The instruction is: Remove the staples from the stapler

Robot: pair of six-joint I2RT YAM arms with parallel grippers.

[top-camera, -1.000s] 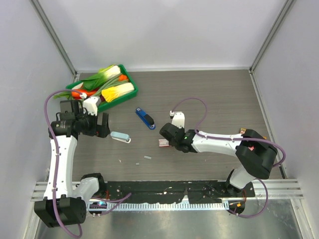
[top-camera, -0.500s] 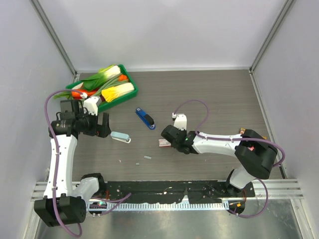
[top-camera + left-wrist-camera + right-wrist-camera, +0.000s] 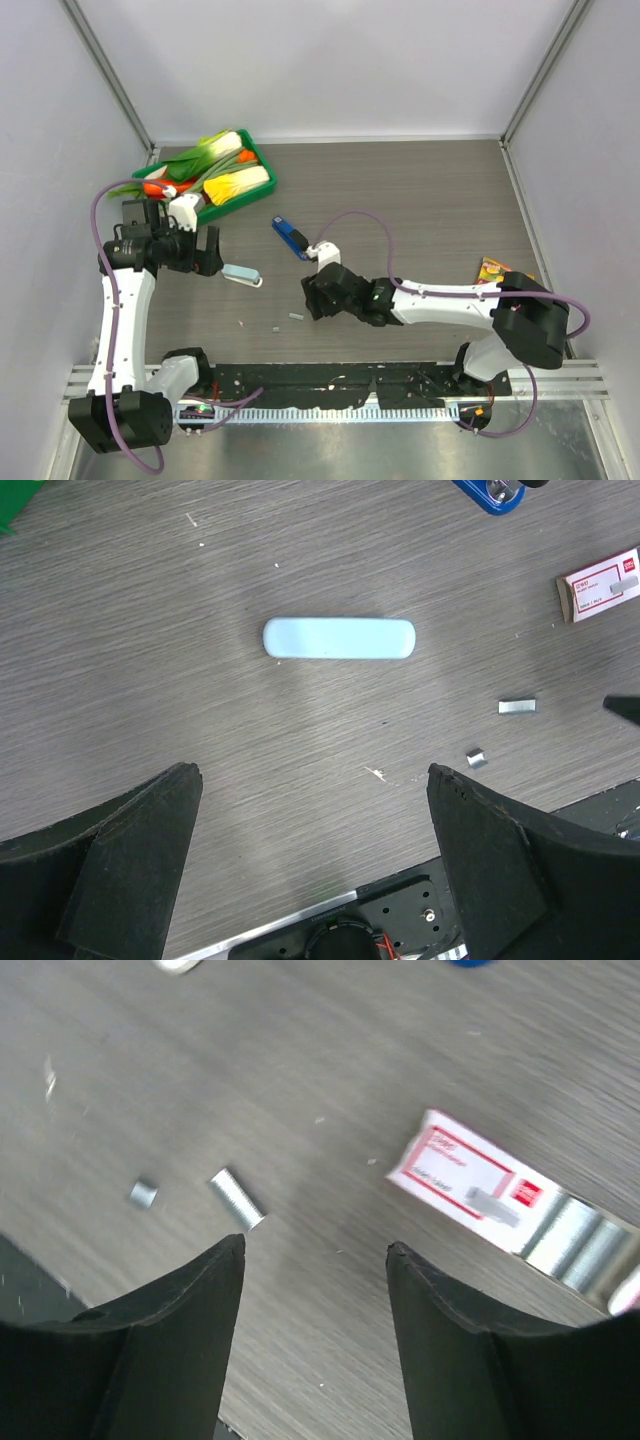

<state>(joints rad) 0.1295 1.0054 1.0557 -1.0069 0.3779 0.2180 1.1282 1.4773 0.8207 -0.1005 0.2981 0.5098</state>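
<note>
My right gripper should move down and sideways onto the longer loose staple strip's closest end (image 3: 300, 317) (image 3: 250, 1216), because that end is below the gripper's fingers, to their left in the top view.
The pale blue stapler (image 3: 241, 275) (image 3: 339, 638) lies flat and closed on the wooden table. My left gripper (image 3: 205, 250) (image 3: 312, 780) hovers just left of it, open and empty. A short strip of staples (image 3: 296, 316) (image 3: 517, 707) (image 3: 237, 1200) and a smaller bit (image 3: 275, 327) (image 3: 477, 757) (image 3: 143, 1194) lie loose toward the near edge. My right gripper (image 3: 312, 300) (image 3: 315, 1250) is open above bare table, the strip just beyond its left fingertip. The red-and-white staple box (image 3: 465, 1180) (image 3: 598, 583) lies to its right, with a silver block of staples (image 3: 575, 1250) at its end.
A dark blue tool (image 3: 291, 237) lies behind the right gripper. A green tray (image 3: 262, 163) of toy vegetables stands at the back left. A small orange packet (image 3: 492, 270) lies by the right arm's elbow. The black base rail runs along the near edge.
My right gripper has opened and swung left and nearer, from the red-and-white box to beside the loose staples. The left arm and the stapler have not moved.
</note>
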